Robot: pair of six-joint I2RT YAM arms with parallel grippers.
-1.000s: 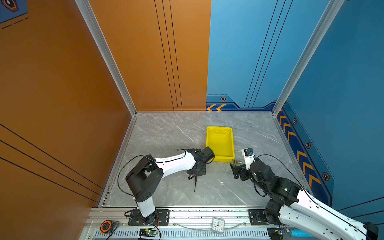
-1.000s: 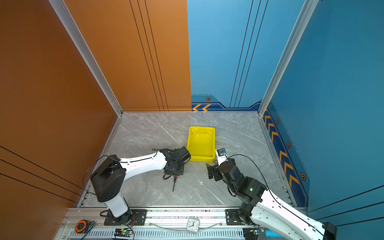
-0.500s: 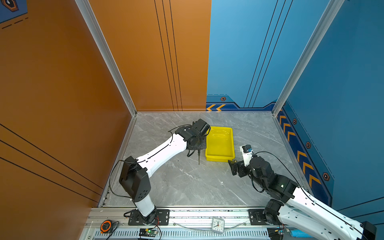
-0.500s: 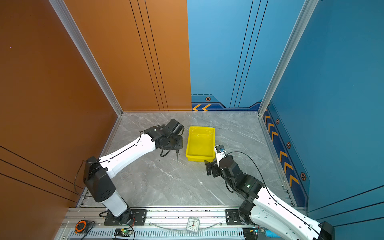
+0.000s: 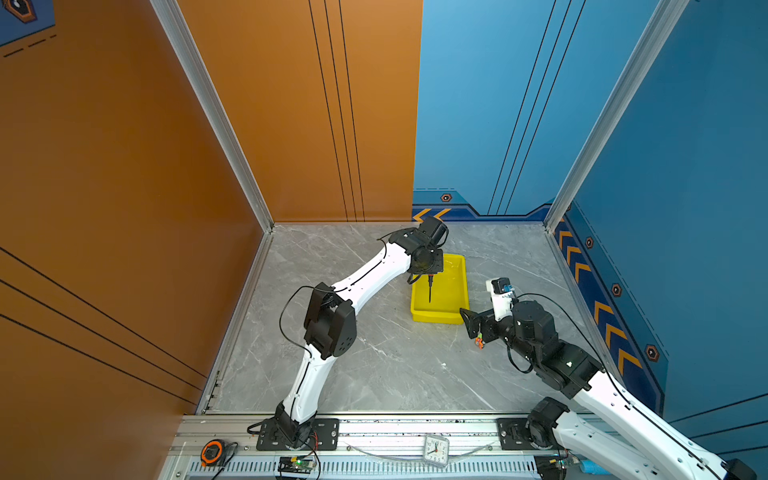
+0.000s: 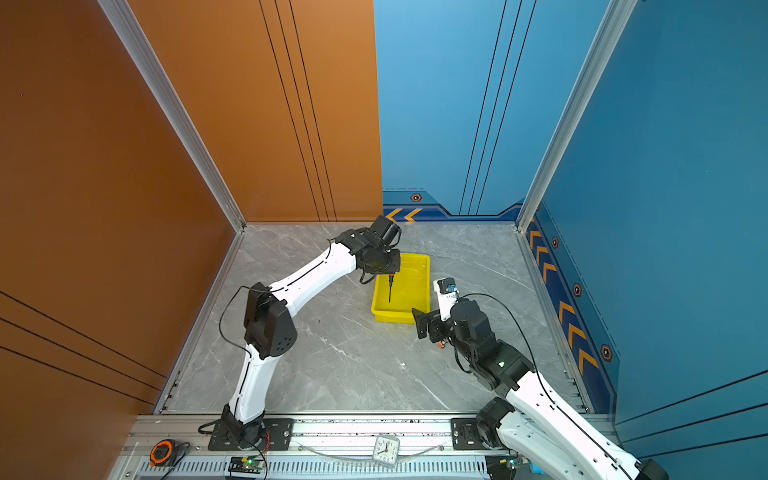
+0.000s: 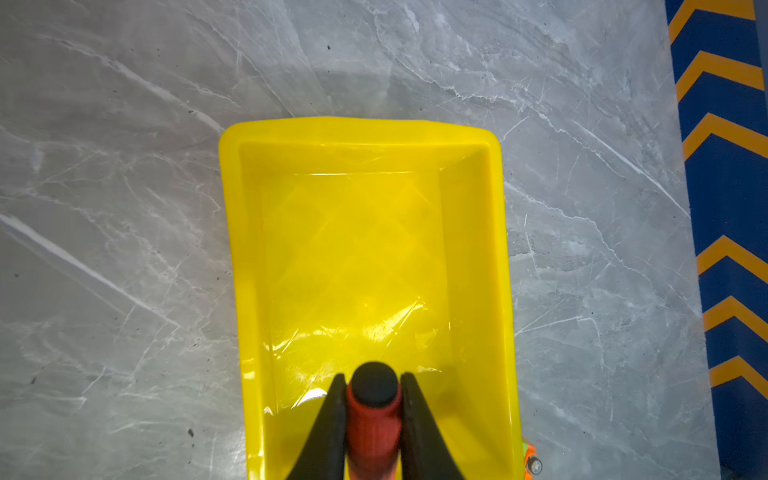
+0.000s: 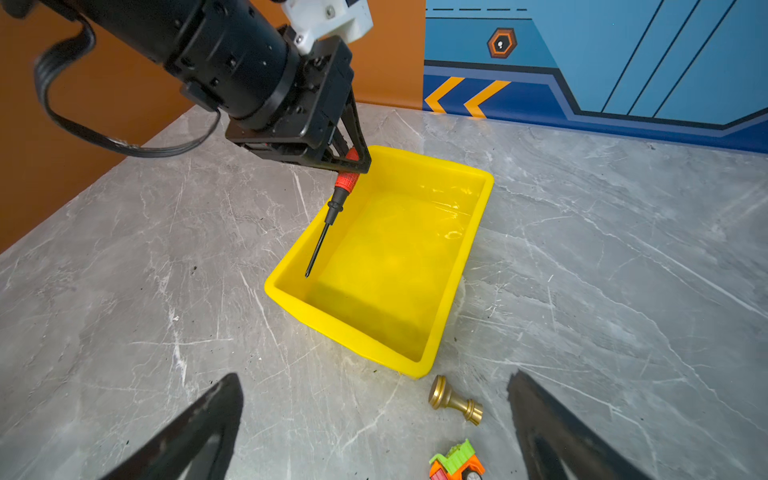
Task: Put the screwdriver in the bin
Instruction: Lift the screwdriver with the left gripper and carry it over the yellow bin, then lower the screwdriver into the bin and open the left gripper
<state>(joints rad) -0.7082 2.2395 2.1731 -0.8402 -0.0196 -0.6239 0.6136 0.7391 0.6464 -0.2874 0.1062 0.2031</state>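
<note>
The yellow bin [image 5: 457, 307] has its bare bottom open below my left gripper, so I will go down and release the screwdriver there next.
The screwdriver [image 8: 340, 192] has an orange-red handle and a thin black shaft. It hangs tip-down over the yellow bin [image 8: 478, 216], with my left gripper [image 8: 351, 160] shut on its handle. In both top views the shaft [image 5: 430, 289] [image 6: 390, 290] points into the bin [image 5: 457, 307] [image 6: 422, 291] from its far left part. The left wrist view shows the handle [image 7: 374, 419] between the black fingers [image 7: 328, 428], above the bin's floor [image 7: 353, 249]. My right gripper [image 8: 374, 415] stands open near the bin's near right corner, nothing between its fingers.
A small brass knob-like piece [image 8: 453, 401] and a multicoloured toy truck [image 8: 457, 463] lie on the grey marble table [image 8: 166, 291] between my right gripper's fingers. The toy [image 5: 478, 342] sits under the right gripper in a top view. Orange and blue walls enclose the table.
My left arm carried the screwdriver from in front of the bin, swung it back and to the right, and now holds it over the bin. The right gripper moved slightly toward the far side.
</note>
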